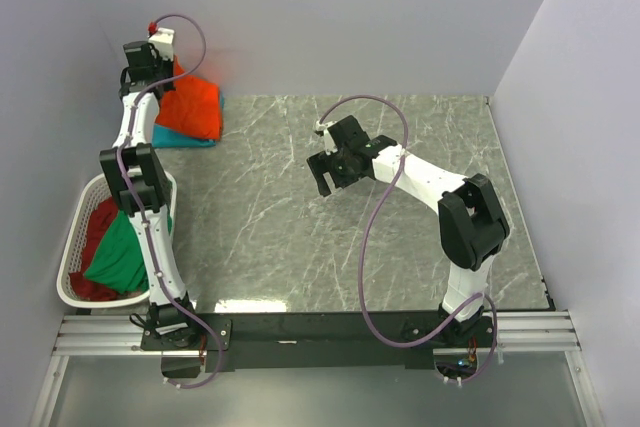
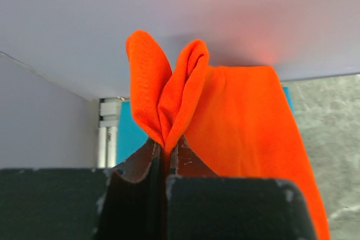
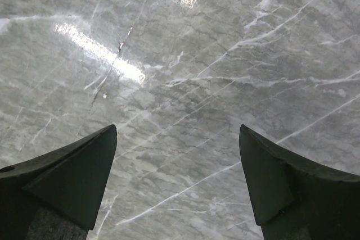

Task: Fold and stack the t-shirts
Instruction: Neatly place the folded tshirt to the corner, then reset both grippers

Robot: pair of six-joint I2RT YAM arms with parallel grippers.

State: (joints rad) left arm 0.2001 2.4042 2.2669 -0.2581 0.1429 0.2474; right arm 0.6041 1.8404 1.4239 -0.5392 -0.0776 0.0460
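Note:
Most of the orange t-shirt already drapes over the teal one point(image 2: 140, 137), so the bunched edge goes slightly lower with my left gripper next and is then released.
My left gripper point(image 1: 156, 33) is at the far left corner, raised near the back wall and shut on a bunched edge of the bright orange t-shirt point(image 1: 192, 104). In the left wrist view the orange t-shirt's point(image 2: 247, 127) fold pokes up between the pressed fingers of the left gripper point(image 2: 166, 147). The rest of it drapes down onto the teal t-shirt point(image 1: 187, 139), which lies flat under it. My right gripper point(image 1: 333, 175) hovers open over bare marble mid-table, and the right wrist view shows nothing between the right gripper's point(image 3: 177, 133) wide jaws.
A white slatted laundry basket point(image 1: 72, 252) sits at the left edge by the left arm. It holds a green t-shirt point(image 1: 120, 252) and a dark red one point(image 1: 97, 227). The grey marble table point(image 1: 420, 127) is walled at the back and both sides.

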